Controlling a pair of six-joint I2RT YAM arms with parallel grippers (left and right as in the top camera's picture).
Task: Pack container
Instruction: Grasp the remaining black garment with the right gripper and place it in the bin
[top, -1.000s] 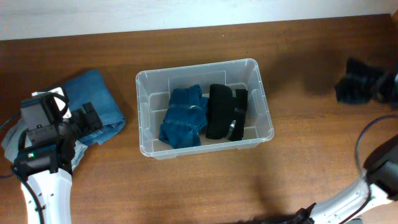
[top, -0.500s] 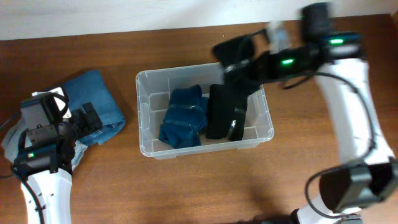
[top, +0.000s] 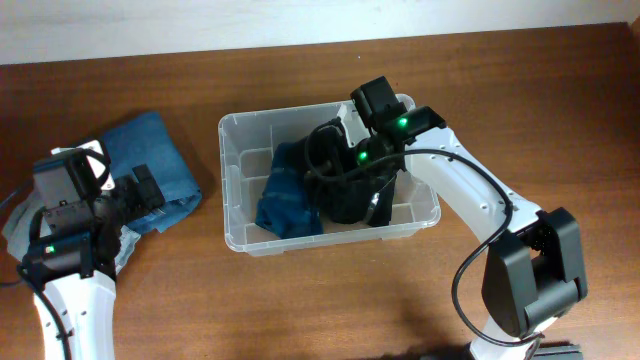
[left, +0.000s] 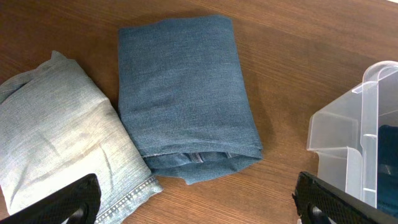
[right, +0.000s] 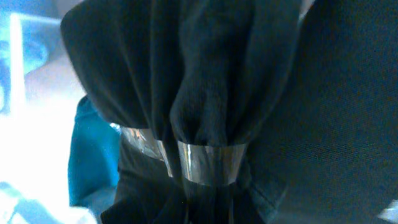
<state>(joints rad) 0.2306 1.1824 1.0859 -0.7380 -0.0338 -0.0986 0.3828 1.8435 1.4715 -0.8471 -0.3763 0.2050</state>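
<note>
The black garment goes across the teal garment toward the container's end by the blue jeans next, and my right gripper lowers it there.
The clear plastic container (top: 232, 190) stands mid-table. In it lie a teal folded garment (top: 285, 205) on the left and a black folded garment (top: 352, 205) on the right. My right gripper (top: 345, 163) reaches over the container and is shut on a bunched black garment (top: 322, 150), held over the bin's middle. In the right wrist view the black fingers (right: 186, 163) pinch this silver-banded black cloth (right: 205, 68), with the teal garment (right: 93, 155) below. My left gripper (top: 142, 195) is open and empty (left: 199, 208) over folded blue jeans (left: 180, 93). The container's corner (left: 348, 124) shows at right.
A light grey folded denim piece (left: 56, 143) lies beside the blue jeans (top: 150, 150) at the table's left. Bare wood lies right of and in front of the container.
My right arm has swung in from the far right with the black garment, passed over the container's back edge and come down over the bin. My left arm has not moved.
</note>
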